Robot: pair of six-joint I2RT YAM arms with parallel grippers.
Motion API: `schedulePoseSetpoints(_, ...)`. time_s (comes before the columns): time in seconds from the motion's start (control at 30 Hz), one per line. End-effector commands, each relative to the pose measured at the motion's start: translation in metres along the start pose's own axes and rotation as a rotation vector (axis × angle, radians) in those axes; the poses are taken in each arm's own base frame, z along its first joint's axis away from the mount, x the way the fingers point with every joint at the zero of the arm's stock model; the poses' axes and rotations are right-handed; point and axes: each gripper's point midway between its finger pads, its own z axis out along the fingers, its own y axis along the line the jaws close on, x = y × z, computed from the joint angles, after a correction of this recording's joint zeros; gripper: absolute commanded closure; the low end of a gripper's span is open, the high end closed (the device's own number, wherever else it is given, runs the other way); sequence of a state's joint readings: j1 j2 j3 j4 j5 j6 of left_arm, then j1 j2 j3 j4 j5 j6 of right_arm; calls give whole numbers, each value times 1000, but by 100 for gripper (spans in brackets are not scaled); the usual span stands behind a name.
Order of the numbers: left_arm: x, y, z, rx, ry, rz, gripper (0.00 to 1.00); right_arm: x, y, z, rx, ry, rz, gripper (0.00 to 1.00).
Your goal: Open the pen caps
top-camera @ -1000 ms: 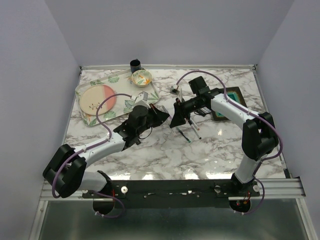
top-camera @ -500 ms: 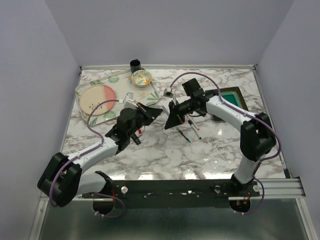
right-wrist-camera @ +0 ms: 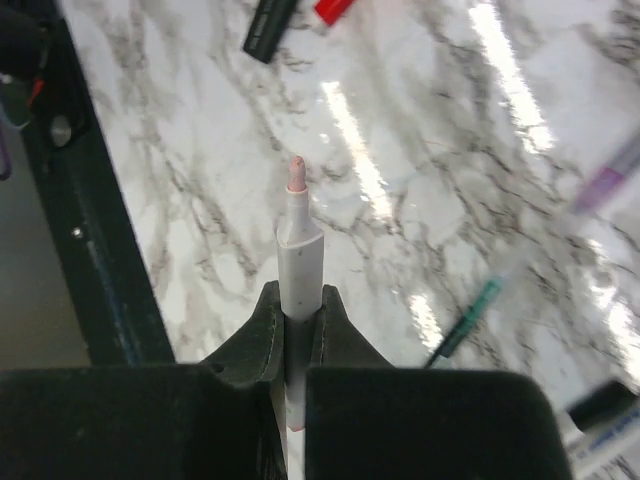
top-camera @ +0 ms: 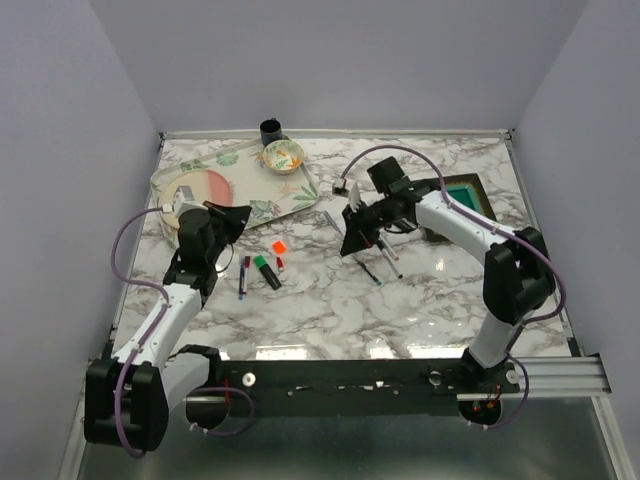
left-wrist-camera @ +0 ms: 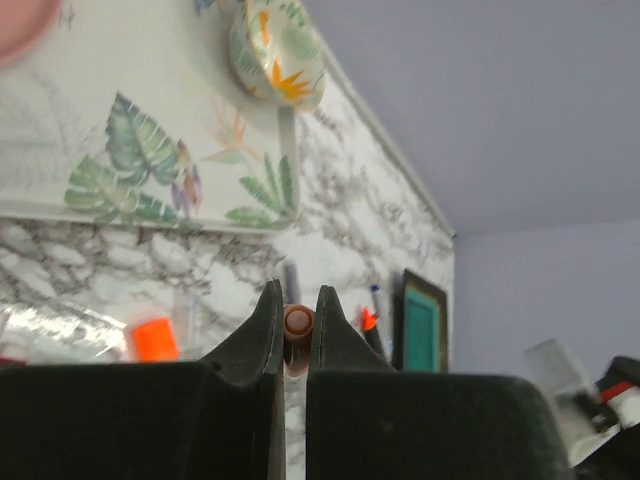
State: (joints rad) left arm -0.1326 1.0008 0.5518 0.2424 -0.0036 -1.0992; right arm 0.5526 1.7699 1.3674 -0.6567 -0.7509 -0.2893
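Note:
My left gripper will next tip down and back to the marble beside the orange cap and release it there, because that spot is below this gripper's fingers and nearer my base.
My left gripper point(left-wrist-camera: 297, 295) is shut on a small pinkish-orange pen cap point(left-wrist-camera: 298, 322), held end-on between the jaws; in the top view this gripper point(top-camera: 238, 213) hovers at the left, beside the tray. My right gripper point(right-wrist-camera: 298, 295) is shut on a white-grey pen point(right-wrist-camera: 299, 262) whose bare pink tip point(right-wrist-camera: 295, 172) points away from the jaws; from above it point(top-camera: 348, 243) hangs over the table's middle. On the marble lie a loose orange cap point(top-camera: 279, 245), a black highlighter with a green end point(top-camera: 265, 270), a small red piece point(top-camera: 280, 263) and a thin dark pen point(top-camera: 243, 276).
A leaf-patterned tray point(top-camera: 300, 192) holding a pink plate point(top-camera: 195, 195) and a small bowl point(top-camera: 283, 155) stands at the back left, a dark cup point(top-camera: 270, 129) behind it. A teal box point(top-camera: 462, 195) sits at the right. More pens point(top-camera: 388, 258) lie under the right arm.
The two grippers were together at the centre. The right gripper closed on the pen and the left arm swung back left with the cap, uncovering the highlighter and caps on the table.

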Motion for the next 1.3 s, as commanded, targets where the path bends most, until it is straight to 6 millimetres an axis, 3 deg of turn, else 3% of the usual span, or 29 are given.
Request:
schedulePoseSetpoints(0.0, 68, 50, -15, -92, 276, 159, 100, -5, -58, -41, 255, -47, 9, 99)
schedulePoseSetpoints(0.13, 88, 70, -18, -177, 347, 304, 100, 7, -90, -59, 344, -47, 55, 93)
schedulePoseSetpoints(0.17, 96, 83, -20, -221, 383, 349, 99, 9, -94, -61, 354, -43, 60, 93)
schedulePoseSetpoints(0.23, 103, 86, -18, -244, 407, 390, 96, 18, -107, -64, 390, -25, 82, 91)
schedulePoseSetpoints(0.3, 107, 103, -15, -308, 427, 440, 96, 24, -116, -65, 409, -9, 92, 89)
schedulePoseSetpoints(0.4, 108, 113, -11, -348, 432, 470, 95, 35, -131, -65, 444, 18, 119, 87)
schedulePoseSetpoints(0.5, 107, 121, -8, -377, 430, 487, 86, 44, -143, -67, 474, 39, 141, 85)
schedulePoseSetpoints(0.7, 118, 125, 4, -369, 462, 484, 80, 57, -158, -69, 508, 70, 173, 82)
schedulePoseSetpoints(0.9, 124, 128, 14, -376, 488, 483, 67, 64, -168, -73, 536, 86, 188, 79)
schedulePoseSetpoints(1.27, 119, 126, 16, -381, 471, 494, 55, 85, -189, -76, 614, 161, 206, 72)
